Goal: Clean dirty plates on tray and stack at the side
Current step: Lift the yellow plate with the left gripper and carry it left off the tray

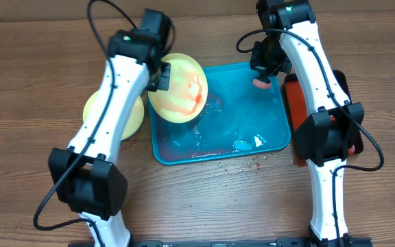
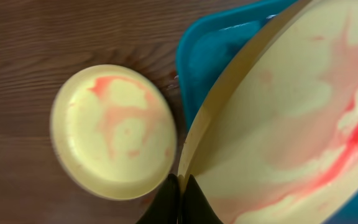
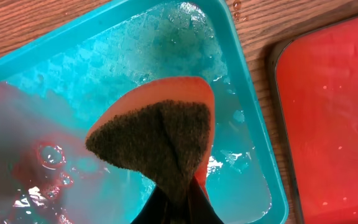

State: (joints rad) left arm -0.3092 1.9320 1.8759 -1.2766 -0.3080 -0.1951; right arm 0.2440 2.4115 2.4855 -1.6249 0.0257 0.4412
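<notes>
I will swing my left gripper over the second yellow-green plate (image 1: 134,118) (image 2: 114,132) next and lower it to release, because that plate is below it, to its left in the overhead view.
My left gripper (image 1: 162,74) is shut on the rim of a pale yellow-green plate (image 1: 180,88) smeared with red sauce, holding it tilted over the left end of the turquoise tray (image 1: 252,113). In the left wrist view the fingers (image 2: 180,196) pinch that plate's edge (image 2: 291,124). A second yellow-green plate (image 2: 114,130), faintly red-stained, lies on the table left of the tray (image 2: 210,56); it also shows overhead (image 1: 94,110). My right gripper (image 3: 178,202) is shut on an orange sponge with a dark scrub face (image 3: 160,134), above the tray's far right part (image 3: 104,74), also seen overhead (image 1: 261,81). The light blue plate is out of view.
A red dark-rimmed tray (image 1: 295,92) lies right of the turquoise tray, also in the right wrist view (image 3: 334,118). The turquoise tray holds wet reddish water (image 1: 218,140) and small white bits (image 1: 258,141). Drips spot the table in front of it (image 1: 252,163).
</notes>
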